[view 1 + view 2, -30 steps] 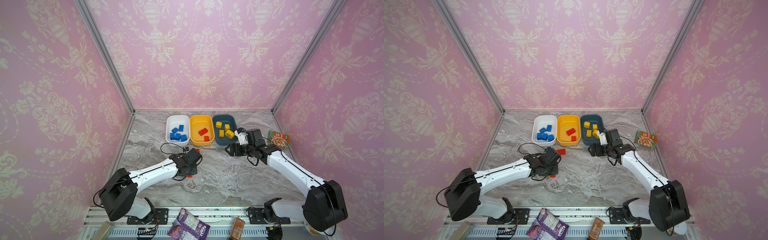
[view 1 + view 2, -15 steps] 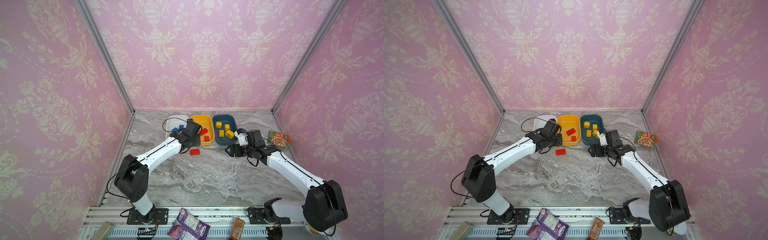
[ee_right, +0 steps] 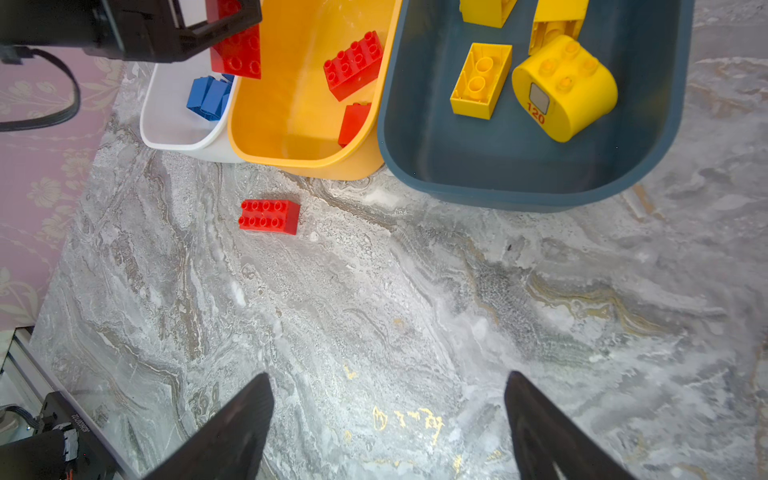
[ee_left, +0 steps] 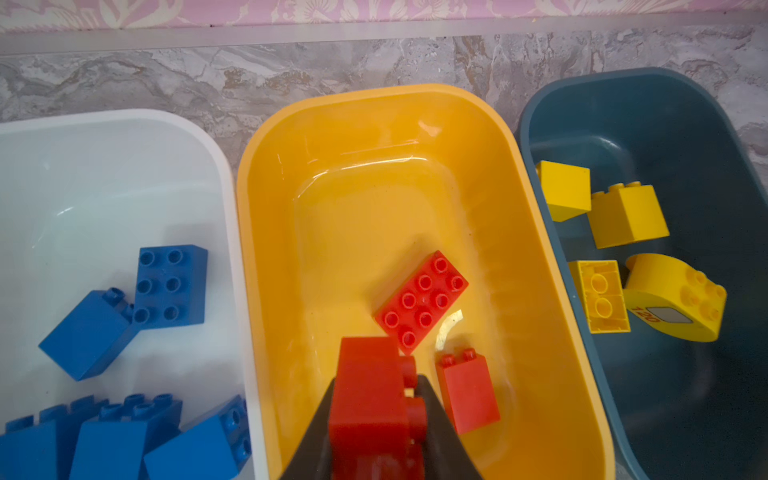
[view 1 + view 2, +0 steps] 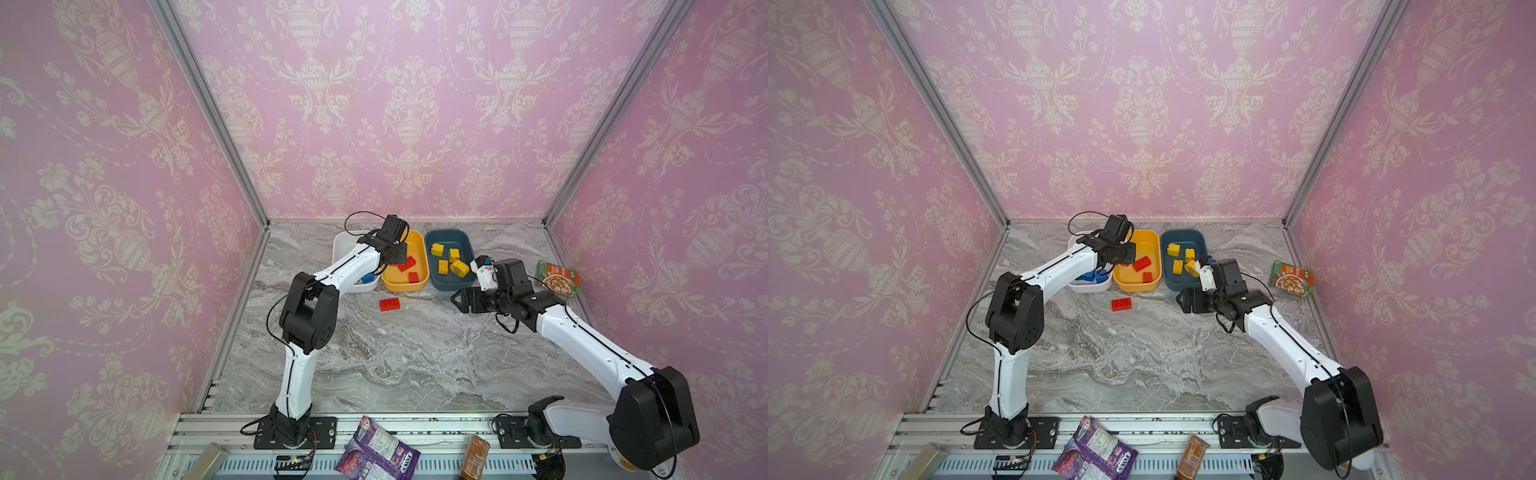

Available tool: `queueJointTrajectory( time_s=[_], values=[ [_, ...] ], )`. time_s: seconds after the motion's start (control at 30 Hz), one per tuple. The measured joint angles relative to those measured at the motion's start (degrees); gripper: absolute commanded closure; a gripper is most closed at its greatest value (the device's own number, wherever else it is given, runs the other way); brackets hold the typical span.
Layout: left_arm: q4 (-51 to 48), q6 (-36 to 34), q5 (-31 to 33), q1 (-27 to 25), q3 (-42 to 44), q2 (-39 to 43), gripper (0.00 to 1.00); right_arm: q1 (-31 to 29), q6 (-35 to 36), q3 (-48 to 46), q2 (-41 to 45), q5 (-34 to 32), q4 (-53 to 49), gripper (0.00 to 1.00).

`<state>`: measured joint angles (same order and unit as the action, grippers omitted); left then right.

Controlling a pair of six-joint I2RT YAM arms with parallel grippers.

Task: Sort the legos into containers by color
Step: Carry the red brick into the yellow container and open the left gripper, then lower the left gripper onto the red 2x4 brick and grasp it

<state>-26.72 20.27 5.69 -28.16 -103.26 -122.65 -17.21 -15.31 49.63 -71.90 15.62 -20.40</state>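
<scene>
The red legos already lie in the yellow-orange container, so my left gripper should go down slightly outward over the container's bare bottom beside them and let go of the red lego.
My left gripper is shut on a red lego and hangs over the left side of the yellow-orange container, which holds two red legos. The white container to its left holds several blue legos. The teal container to its right holds several yellow legos. Another red lego lies on the marble in front of the containers. My right gripper is open and empty, low over the table right of that lego.
A green snack packet lies by the right wall. A purple packet and a brown item lie on the front rail. Pink walls close the cell on three sides.
My left arm has swung from the middle of the table back to the containers, carrying the red lego. The right arm has not moved.
</scene>
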Motion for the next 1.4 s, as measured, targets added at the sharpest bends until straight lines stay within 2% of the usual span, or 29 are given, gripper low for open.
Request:
queueJointTrajectory(
  time_s=[0.17,0.3,0.37,0.5,0.93,1.13,1.4],
  values=[
    [-1.7,-1.9,-0.1,1.0,-8.3,-6.5,0.82,0.0,0.0,0.0,0.6,0.0,-0.1,0.12],
    [-3.1,-2.5,-0.5,1.7,-12.1,-9.6,0.78,0.0,0.0,0.0,0.7,-0.2,-0.2,0.12],
    [-3.6,-2.8,-0.5,1.9,-13.0,-10.4,0.74,0.0,0.0,0.0,0.7,-0.2,-0.4,0.12],
    [-4.9,-3.4,-0.4,2.2,-14.9,-11.3,0.59,0.0,0.0,0.0,0.7,-0.2,-0.5,0.12],
    [-5.8,-3.5,-0.5,2.2,-15.4,-11.4,0.51,0.0,0.0,0.0,0.7,-0.2,-0.5,0.12],
    [-4.6,-3.4,-0.7,2.2,-10.8,-9.5,0.45,0.0,0.0,0.0,0.7,-0.2,-1.0,0.12],
    [-0.3,-1.3,-1.4,1.9,3.0,1.0,0.41,0.0,0.0,0.0,0.7,-0.2,-1.1,0.12]
  ],
)
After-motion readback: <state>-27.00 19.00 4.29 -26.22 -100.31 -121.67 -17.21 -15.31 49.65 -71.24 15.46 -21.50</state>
